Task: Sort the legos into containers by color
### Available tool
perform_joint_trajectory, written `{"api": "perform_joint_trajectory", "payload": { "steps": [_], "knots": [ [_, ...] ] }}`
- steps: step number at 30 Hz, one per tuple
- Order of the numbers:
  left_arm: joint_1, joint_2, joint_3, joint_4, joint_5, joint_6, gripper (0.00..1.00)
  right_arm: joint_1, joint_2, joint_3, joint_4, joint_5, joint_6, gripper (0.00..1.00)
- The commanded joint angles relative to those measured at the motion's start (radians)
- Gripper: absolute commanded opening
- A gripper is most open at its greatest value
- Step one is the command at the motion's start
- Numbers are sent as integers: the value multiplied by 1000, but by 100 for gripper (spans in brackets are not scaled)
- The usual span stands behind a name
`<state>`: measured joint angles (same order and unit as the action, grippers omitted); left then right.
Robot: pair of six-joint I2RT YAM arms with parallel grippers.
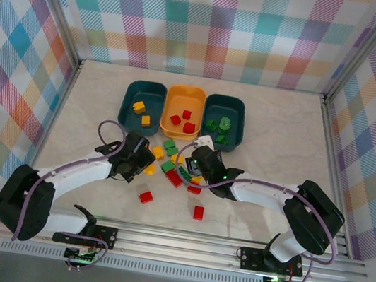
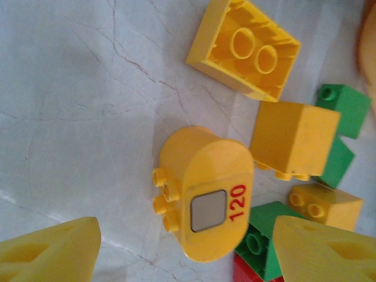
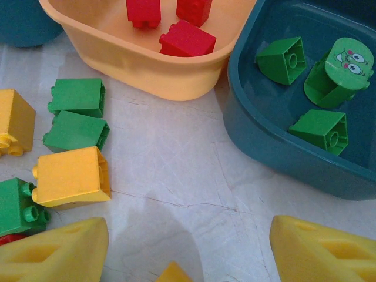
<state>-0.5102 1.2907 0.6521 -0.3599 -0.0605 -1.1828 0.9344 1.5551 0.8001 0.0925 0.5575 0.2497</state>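
My left gripper will go down over the rounded yellow lego next and close on its studded side and the opposite side, because the table beside its studs leaves room for my fingers.
Three containers stand in a row at the back: a teal bin [image 1: 144,90] with yellow legos, an orange bin [image 1: 186,94] with red legos [image 3: 187,39], and a teal bin [image 1: 226,104] with green legos [image 3: 322,130]. Loose legos lie in front of them. My left gripper [image 1: 143,162] is open low over the table. A rounded yellow lego marked 120 [image 2: 202,191] lies just ahead of its fingertips [image 2: 50,252], untouched. My right gripper [image 3: 188,252] is open over bare tabletop in front of the orange bin [image 3: 147,70] and the green-filled bin [image 3: 276,147].
Yellow bricks [image 2: 244,50] [image 2: 294,138] and green ones [image 2: 346,108] crowd just past the 120 brick. Green bricks [image 3: 76,97] and a yellow one [image 3: 73,176] lie left of the right gripper. Two red bricks [image 1: 145,196] [image 1: 198,213] sit nearer the arm bases.
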Motion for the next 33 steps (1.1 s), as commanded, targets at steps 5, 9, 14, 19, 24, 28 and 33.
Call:
{"api": "perform_joint_trajectory", "payload": {
  "steps": [5,9,14,19,24,28,33],
  "knots": [
    [-9,128,32,64,30,47,73,-2,4,14,-9,10,7,73],
    [-10,186,29,73,54,60,69,-2,0,14,-9,15,3,73],
    [-11,178,7,74,40,64,65,-2,2,15,-8,14,3,72],
    [-11,169,7,73,16,78,62,-2,8,19,-9,14,2,72],
    [-10,196,12,113,19,92,58,-2,7,19,-10,15,2,72],
    [-10,223,17,122,28,104,53,-2,5,19,-11,14,2,73],
    [-11,202,20,118,45,115,40,-2,5,18,-11,14,1,72]
  ]
}}
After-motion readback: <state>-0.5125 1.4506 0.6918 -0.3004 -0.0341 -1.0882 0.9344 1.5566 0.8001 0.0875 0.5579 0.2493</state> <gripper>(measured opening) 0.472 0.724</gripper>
